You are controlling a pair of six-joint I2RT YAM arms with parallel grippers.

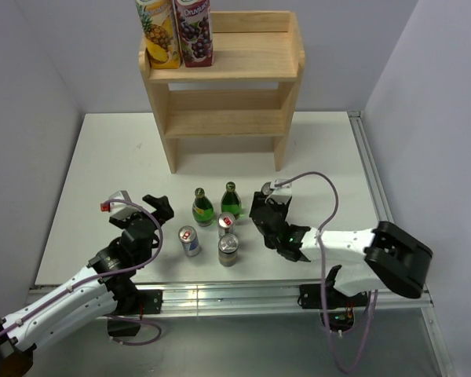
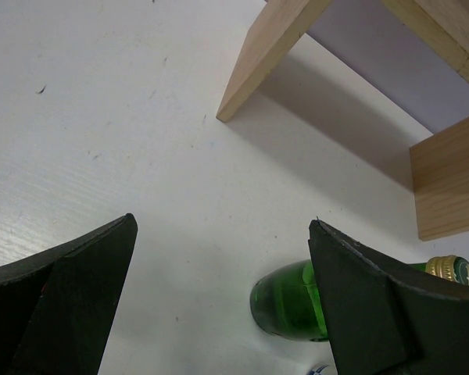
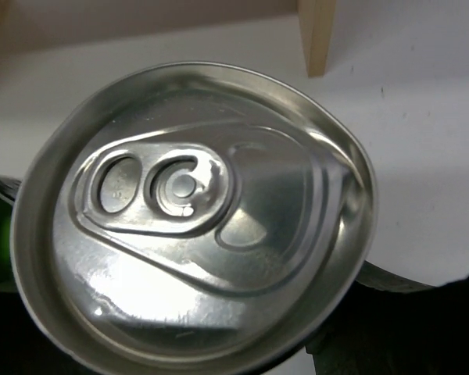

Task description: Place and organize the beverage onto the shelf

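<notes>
The juice cartons leave the other end of the top level empty, so the robot's right gripper will lift high and outward, set the silver can there and let it go.
The wooden shelf [image 1: 220, 71] stands at the back with two juice cartons [image 1: 177, 31] on the left of its top tier. On the table in front are two green bottles [image 1: 202, 209] and three cans [image 1: 189, 240]. My right gripper [image 1: 267, 198] is shut on a fourth silver can [image 1: 267, 188], just right of the bottles. That can's top [image 3: 191, 211] fills the right wrist view. My left gripper [image 1: 158, 208] is open and empty, left of the bottles. In the left wrist view it [image 2: 222, 223] frames bare table, with a green bottle [image 2: 285, 301] beside its right finger.
A shelf leg [image 2: 266, 55] stands ahead of the left gripper, and another leg [image 3: 318, 35] lies beyond the held can. The lower shelf tiers [image 1: 224, 122] hold nothing. Walls close in on both sides of the white table [image 1: 102, 173].
</notes>
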